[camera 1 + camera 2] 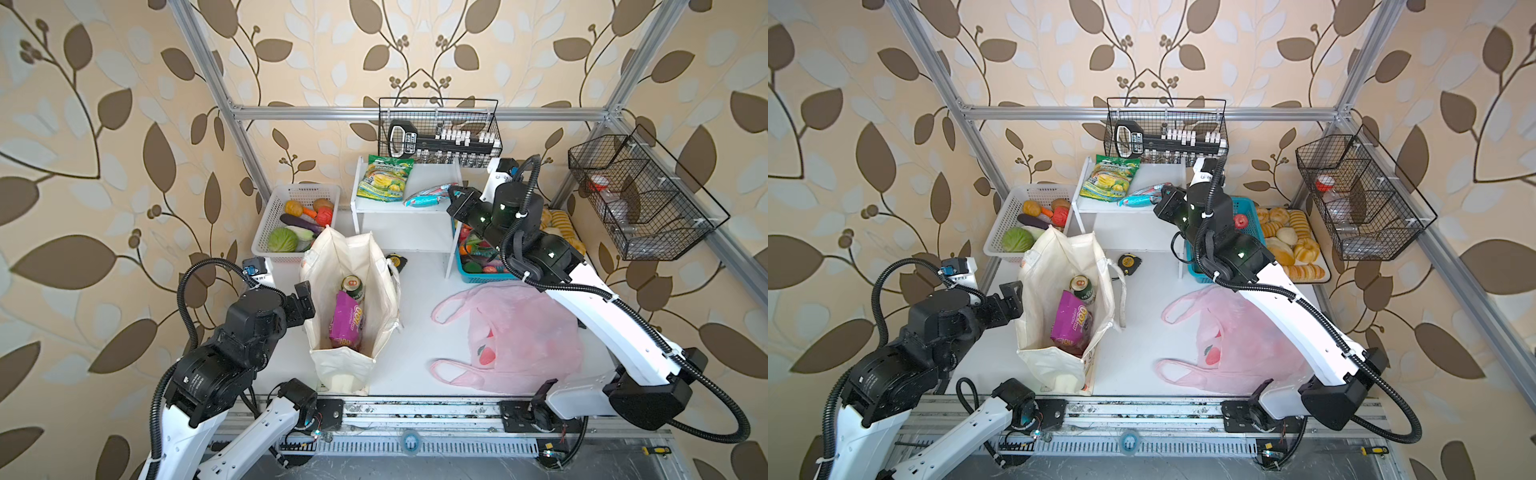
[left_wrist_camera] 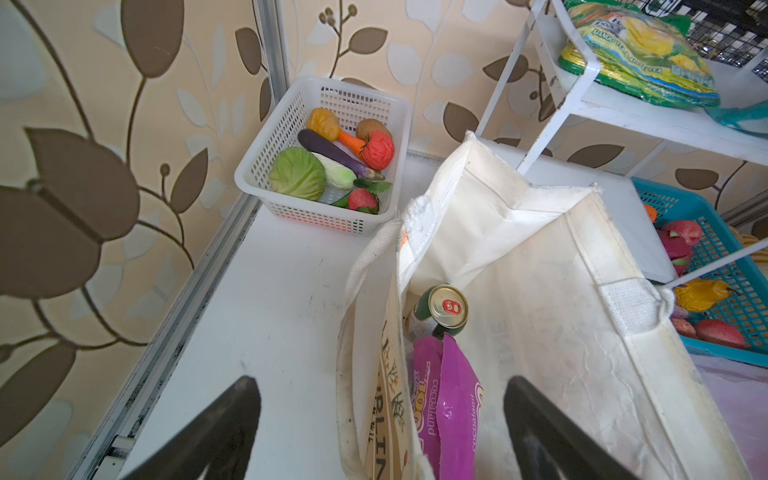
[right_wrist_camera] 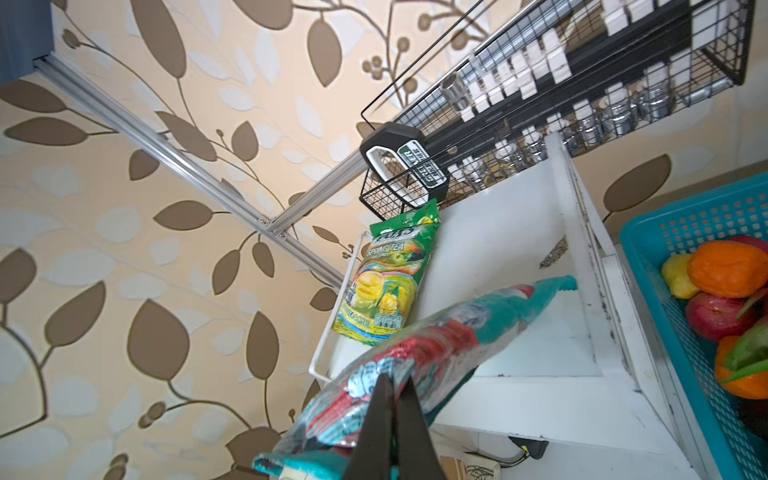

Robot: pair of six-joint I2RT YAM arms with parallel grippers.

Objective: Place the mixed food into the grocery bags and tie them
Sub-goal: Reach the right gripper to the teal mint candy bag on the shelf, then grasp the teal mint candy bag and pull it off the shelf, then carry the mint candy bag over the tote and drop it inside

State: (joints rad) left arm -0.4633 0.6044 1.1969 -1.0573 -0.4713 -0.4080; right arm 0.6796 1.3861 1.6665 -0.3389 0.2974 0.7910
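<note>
I should next pull my right gripper back, lower it inside the tote and let go beside the purple packet, because the tote is open below and has bare room there.
My right gripper is shut on the teal-and-red snack packet, at the edge of the white shelf's top; in both top views the packet sticks out to the left of the gripper. The cream canvas tote stands open and holds a purple snack packet and a green can. At the tote's left rim my left gripper is open, the rim between its fingers. The pink plastic bag lies flat on the right. Toy fruits fill the teal basket.
A white basket of toy vegetables stands at the back left. A green-and-yellow packet lies on the white shelf. Bread rolls sit on a tray at the right, a tape measure just right of the tote. Black wire baskets hang on the frame.
</note>
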